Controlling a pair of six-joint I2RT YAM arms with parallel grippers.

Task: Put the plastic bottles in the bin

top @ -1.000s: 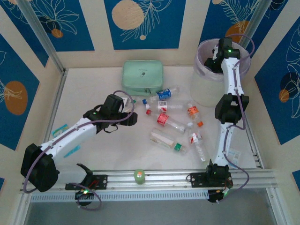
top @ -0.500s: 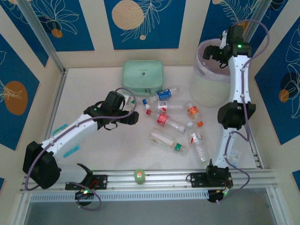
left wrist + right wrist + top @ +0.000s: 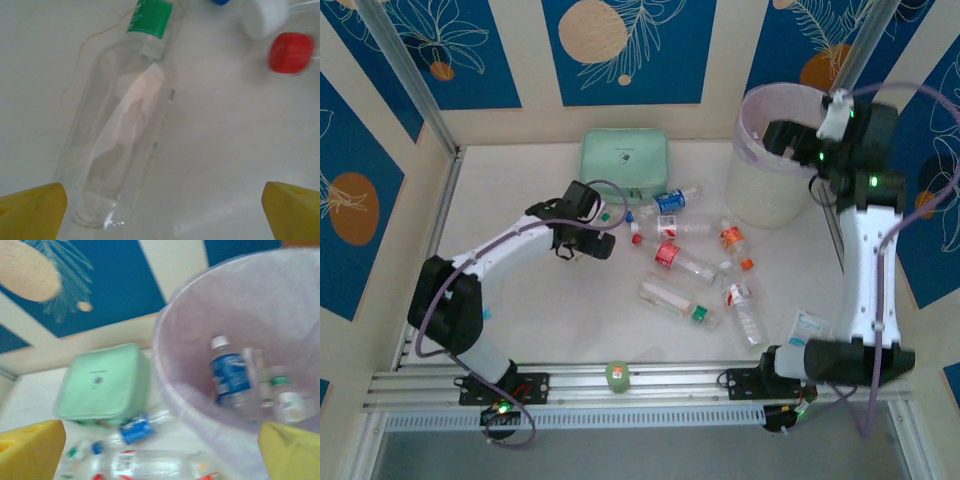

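Note:
My right gripper will next move down and back from the bin (image 3: 760, 195) to the green-labelled bottle's neck end (image 3: 607, 215), which is lower and far to its left, by my left gripper.
Several clear plastic bottles lie loose mid-table, among them a blue-labelled one (image 3: 670, 200), a red-labelled one (image 3: 667, 254) and an orange-labelled one (image 3: 731, 238). My left gripper (image 3: 600, 232) hangs open just in front of the mint case. In the left wrist view a green-capped bottle (image 3: 120, 125) lies below the left gripper (image 3: 162, 215), close to the left fingertip (image 3: 30, 212) and untouched. My right gripper (image 3: 778, 140) is open over the bin (image 3: 760, 195), nothing in it. In the right wrist view, a blue-labelled bottle (image 3: 230, 377) and a green-labelled bottle (image 3: 280, 390) lie inside the bin (image 3: 170, 365).
A mint green case (image 3: 624, 163) lies at the back centre, just behind the left gripper. A red cap (image 3: 291, 52) and a white cap (image 3: 267, 17) show past the green-capped bottle. A small green object (image 3: 617, 373) sits on the front rail. Walls close in the back and sides.
Left gripper has moved back and right to the case's front edge and opened wider. Right arm has risen and swung right above the bin; its jaws have opened.

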